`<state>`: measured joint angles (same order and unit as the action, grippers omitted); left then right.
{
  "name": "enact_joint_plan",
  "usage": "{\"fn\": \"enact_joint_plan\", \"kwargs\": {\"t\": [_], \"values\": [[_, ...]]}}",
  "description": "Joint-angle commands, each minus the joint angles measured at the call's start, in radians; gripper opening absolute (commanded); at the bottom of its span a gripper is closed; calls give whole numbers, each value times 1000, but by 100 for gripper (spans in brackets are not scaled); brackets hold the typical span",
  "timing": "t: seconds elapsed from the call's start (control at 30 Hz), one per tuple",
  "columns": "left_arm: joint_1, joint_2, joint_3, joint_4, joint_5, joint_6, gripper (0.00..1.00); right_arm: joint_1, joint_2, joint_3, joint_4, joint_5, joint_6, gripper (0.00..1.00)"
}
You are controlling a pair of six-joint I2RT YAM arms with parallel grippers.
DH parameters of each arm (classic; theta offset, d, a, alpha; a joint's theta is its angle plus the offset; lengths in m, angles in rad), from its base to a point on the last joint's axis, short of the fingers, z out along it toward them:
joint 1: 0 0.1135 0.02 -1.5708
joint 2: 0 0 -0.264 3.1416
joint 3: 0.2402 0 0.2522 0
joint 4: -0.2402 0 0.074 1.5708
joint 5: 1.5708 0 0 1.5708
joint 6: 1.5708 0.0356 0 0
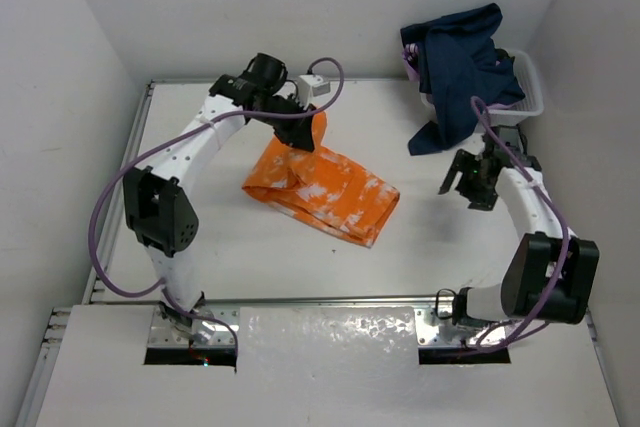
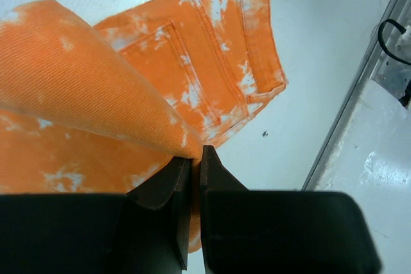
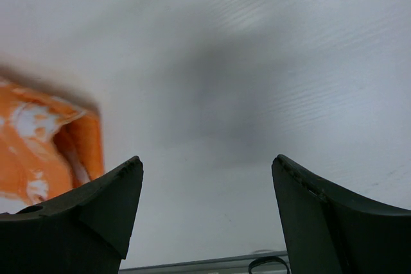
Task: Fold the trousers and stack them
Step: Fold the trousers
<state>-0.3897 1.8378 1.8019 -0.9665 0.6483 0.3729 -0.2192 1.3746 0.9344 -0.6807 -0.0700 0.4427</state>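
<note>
I should carry the pinched fold [image 2: 96, 88] toward the trousers' waistband end, which lies uncovered to the right of my left gripper in the top view, and release it there.
The orange trousers [image 1: 325, 190] with white tie-dye splotches lie folded in the middle of the table, running from back left to front right. My left gripper [image 1: 303, 137] is shut on their upper edge near the back and lifts a fold of cloth. In the left wrist view the pinched fold [image 2: 96, 88] hangs over the waistband and back pocket [image 2: 212, 62], and the gripper [image 2: 196, 158] closes on it. My right gripper [image 1: 458, 185] is open and empty, above bare table right of the trousers. The trousers' end [image 3: 45, 139] shows at the left of the right wrist view.
A white basket [image 1: 530, 87] at the back right holds dark navy clothes [image 1: 455, 62] that hang over its front rim. Metal rails [image 1: 130, 167] edge the table at left and front. White walls stand close on both sides.
</note>
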Motion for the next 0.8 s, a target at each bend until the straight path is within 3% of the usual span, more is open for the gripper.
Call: {"fn": "enact_joint_plan", "kwargs": {"t": [0.0, 0.13, 0.27, 0.33, 0.37, 0.43, 0.53, 0.63, 0.77], "values": [[-9, -15, 118, 34, 39, -11, 0, 152, -25, -8, 61, -84, 13, 77], [-3, 6, 243, 22, -27, -28, 0, 312, 26, -167, 382, -332, 149, 83], [-5, 3, 264, 9, -27, -29, 0, 380, 96, -189, 518, -294, 211, 84], [-6, 0, 267, 11, -12, -34, 0, 392, 164, -172, 503, -281, 249, 81], [-6, -2, 272, 14, -3, -34, 0, 402, 191, -160, 475, -255, 248, 78], [-12, -6, 293, 18, 37, -32, 0, 419, 257, -141, 429, -202, 231, 62], [-40, -20, 320, 26, 91, -20, 0, 422, 302, -161, 492, -204, 261, 39], [-80, -22, 338, 17, 138, -3, 0, 422, 311, -151, 523, -226, 287, 29], [-142, -5, 327, 9, 177, -6, 0, 422, 310, -111, 481, -220, 258, 28]]}}
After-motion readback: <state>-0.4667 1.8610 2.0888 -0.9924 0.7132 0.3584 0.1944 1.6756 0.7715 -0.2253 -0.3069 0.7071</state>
